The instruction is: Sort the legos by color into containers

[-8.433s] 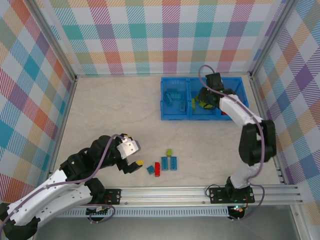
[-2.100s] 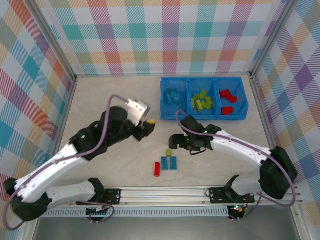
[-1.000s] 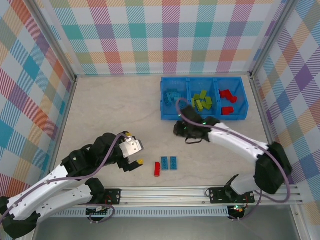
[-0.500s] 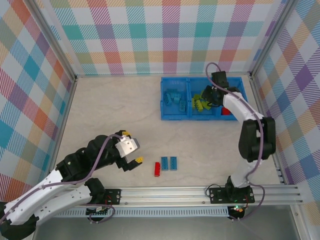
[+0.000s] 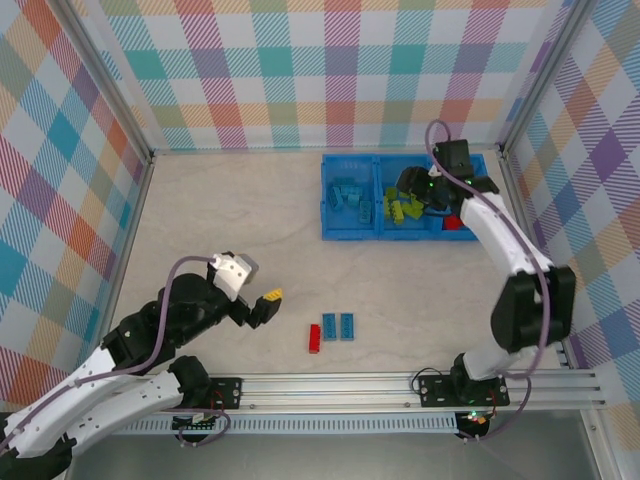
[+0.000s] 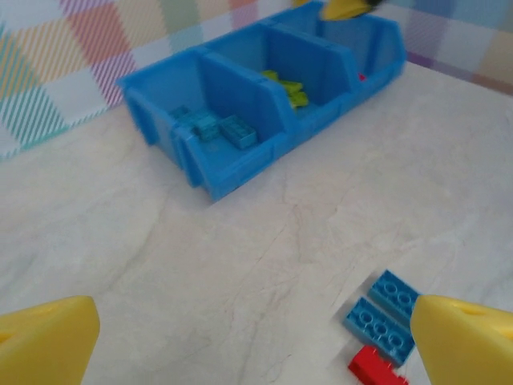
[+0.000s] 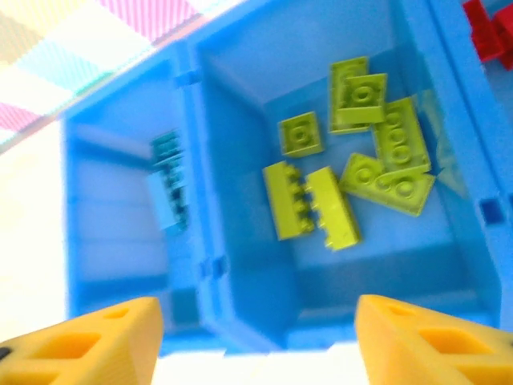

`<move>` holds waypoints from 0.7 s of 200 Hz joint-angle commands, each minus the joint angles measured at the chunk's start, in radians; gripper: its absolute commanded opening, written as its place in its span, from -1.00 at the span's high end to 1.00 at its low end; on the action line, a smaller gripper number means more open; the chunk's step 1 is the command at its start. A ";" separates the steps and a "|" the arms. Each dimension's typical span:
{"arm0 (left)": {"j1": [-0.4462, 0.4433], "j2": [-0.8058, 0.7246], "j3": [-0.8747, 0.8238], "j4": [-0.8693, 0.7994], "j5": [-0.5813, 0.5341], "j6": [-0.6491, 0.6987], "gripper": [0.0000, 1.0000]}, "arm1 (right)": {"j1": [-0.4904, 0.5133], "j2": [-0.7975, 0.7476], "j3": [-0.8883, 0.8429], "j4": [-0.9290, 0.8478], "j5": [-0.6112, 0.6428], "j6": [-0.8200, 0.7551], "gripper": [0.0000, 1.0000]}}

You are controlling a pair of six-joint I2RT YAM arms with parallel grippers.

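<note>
My left gripper is above the red brick [image 5: 315, 338], which is nearer the metal bar and still outside the bin [image 5: 350, 234], so I should lower it that way and close.
On the table lie a red brick [image 5: 315, 338] and two light blue oblong bricks [image 5: 338, 326], also in the left wrist view as the blue bricks [image 6: 387, 311] and the red brick [image 6: 373, 370]. My left gripper [image 5: 262, 308] hovers open to their left, its span [image 6: 256, 345] empty. The blue bin [image 5: 350, 234] holds light blue bricks [image 5: 347, 195] on the left, green bricks [image 5: 398, 206] in the middle and red bricks [image 5: 460, 222] on the right. My right gripper [image 5: 412, 190] hangs open over the middle compartment, where several green bricks [image 7: 353, 172] lie below its span [image 7: 256, 345].
Checked walls close in the table on three sides, and a metal rail [image 5: 400, 385] runs along the near edge. The bin [image 6: 240, 172] stands at the back right. Bare table lies between it and the loose bricks.
My right gripper travelled from mid-table to above the green compartment and stands open. The green brick beside the blue ones has left the table. My left gripper rose slightly.
</note>
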 commanded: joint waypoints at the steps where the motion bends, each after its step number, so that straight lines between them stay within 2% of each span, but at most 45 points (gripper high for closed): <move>1: 0.008 0.063 0.054 0.019 -0.205 -0.330 -1.00 | 0.027 -0.138 -0.116 -0.003 -0.173 -0.032 -0.45; 24: 0.008 0.108 0.072 -0.050 -0.317 -0.586 -1.00 | 0.106 -0.246 -0.220 0.008 -0.207 -0.033 -0.56; 35: 0.008 0.130 0.077 -0.087 -0.322 -0.734 -0.93 | 0.156 -0.264 -0.227 -0.029 -0.195 -0.035 -0.61; 48: 0.008 0.161 0.082 -0.127 -0.264 -0.861 -0.84 | 0.199 -0.269 -0.230 -0.060 -0.181 -0.032 -0.63; 67: 0.002 0.235 0.068 -0.139 -0.081 -0.980 -0.77 | 0.237 -0.270 -0.247 -0.069 -0.198 -0.011 -0.66; 87: -0.060 0.343 0.032 -0.095 0.064 -1.074 -0.75 | 0.250 -0.263 -0.271 -0.068 -0.231 0.011 -0.71; 112: -0.199 0.495 0.024 -0.089 0.060 -1.114 -0.72 | 0.261 -0.250 -0.310 -0.068 -0.233 0.024 -0.82; 126: -0.240 0.566 0.017 -0.078 0.077 -1.119 -0.69 | 0.264 -0.246 -0.330 -0.064 -0.233 0.036 -0.88; 140: -0.256 0.627 0.004 -0.026 0.140 -1.105 -0.66 | 0.264 -0.249 -0.350 -0.046 -0.233 0.045 -0.92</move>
